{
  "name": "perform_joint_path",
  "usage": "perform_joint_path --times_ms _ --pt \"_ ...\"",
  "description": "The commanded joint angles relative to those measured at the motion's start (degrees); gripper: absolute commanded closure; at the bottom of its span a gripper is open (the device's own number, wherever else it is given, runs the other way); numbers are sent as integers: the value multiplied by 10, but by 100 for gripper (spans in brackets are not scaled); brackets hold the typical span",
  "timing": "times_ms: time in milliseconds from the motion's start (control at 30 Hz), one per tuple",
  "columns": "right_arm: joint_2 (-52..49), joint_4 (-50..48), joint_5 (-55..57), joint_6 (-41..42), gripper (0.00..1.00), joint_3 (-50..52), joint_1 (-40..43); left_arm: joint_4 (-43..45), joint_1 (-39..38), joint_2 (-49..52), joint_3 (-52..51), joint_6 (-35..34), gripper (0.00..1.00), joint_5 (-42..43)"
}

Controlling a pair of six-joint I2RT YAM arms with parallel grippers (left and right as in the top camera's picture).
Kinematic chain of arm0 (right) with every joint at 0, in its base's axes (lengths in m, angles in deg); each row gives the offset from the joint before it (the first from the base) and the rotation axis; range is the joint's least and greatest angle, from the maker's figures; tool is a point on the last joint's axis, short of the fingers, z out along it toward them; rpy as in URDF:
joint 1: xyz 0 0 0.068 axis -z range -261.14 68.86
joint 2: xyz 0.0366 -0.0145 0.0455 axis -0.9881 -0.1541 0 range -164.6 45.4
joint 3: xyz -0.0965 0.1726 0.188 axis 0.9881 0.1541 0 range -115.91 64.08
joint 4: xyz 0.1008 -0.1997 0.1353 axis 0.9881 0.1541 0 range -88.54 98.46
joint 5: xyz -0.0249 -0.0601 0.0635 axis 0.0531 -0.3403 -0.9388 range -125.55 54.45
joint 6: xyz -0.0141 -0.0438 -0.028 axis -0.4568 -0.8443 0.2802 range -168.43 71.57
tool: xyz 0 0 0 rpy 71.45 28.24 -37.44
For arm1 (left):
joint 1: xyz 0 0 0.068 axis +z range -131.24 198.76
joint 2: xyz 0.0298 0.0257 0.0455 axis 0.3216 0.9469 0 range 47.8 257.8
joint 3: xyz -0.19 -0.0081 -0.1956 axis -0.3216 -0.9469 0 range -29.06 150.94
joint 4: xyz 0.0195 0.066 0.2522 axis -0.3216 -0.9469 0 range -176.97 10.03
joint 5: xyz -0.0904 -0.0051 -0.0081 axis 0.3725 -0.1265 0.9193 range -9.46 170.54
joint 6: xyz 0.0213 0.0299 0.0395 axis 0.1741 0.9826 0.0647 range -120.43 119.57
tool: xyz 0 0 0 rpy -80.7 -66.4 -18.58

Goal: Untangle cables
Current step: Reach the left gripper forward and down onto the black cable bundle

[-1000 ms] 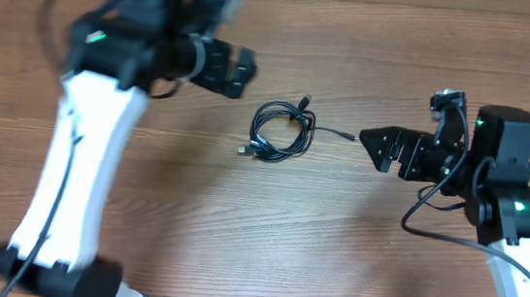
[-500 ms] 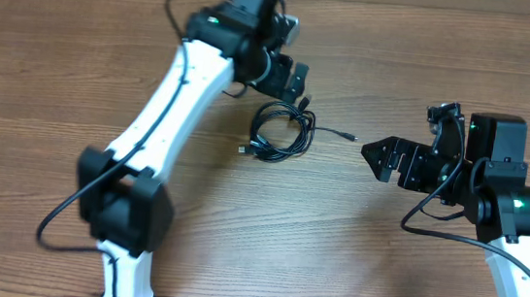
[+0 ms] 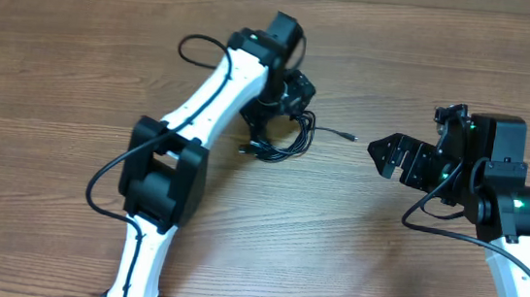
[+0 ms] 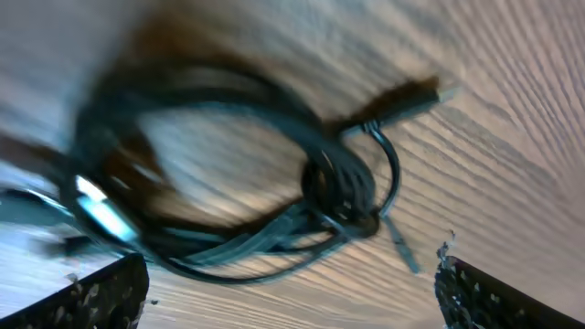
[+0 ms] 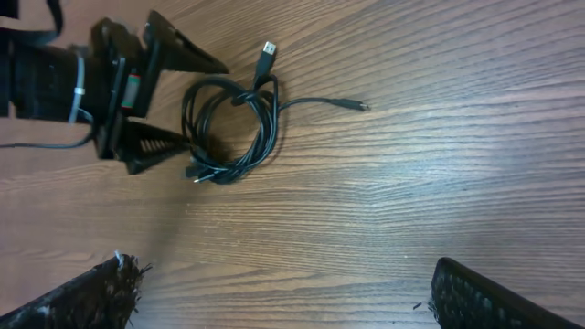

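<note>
The cords bunch into a knot at the loop's wrapped side, so I should next move my left gripper to the right in the overhead view and down onto it.
The cables lie as a small coiled bundle of thin black cords at the table's middle. One strand runs right to a small plug. My left gripper is open and hovers just above the bundle's upper left edge. In the left wrist view the blurred bundle fills the frame ahead of the open left gripper. My right gripper is open and empty, a short way right of the plug. The right wrist view shows the bundle, the left gripper beside it, and the open right gripper.
The wooden table stretches bare to the left and front. The left arm reaches diagonally from the front edge to the bundle. The right arm's base stands at the right.
My left arm has swung in from the far left and come down over the cable bundle. The right gripper has hardly moved. The bundle lies where it did.
</note>
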Motion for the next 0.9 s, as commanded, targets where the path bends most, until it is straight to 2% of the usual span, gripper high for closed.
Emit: perform_joint_path --times_ms 0,133,367,533,833,867 --pt "10 -3 13 8 0 -11 -2 13 -29 10 9 -109 0 -4" --pt "10 1 17 8 0 -11 -2 14 -51 10 9 -148 0 -75" --pt "10 14 20 6 0 -11 -2 12 -65 10 9 -150 0 -177" --pt "10 19 30 6 0 -11 -2 24 -57 10 9 -148 0 -165" --pt "10 23 30 6 0 -11 -2 53 -56 10 9 -152 0 -197" --pt "10 23 31 6 0 -11 -2 55 -56 10 9 -152 4 -198"
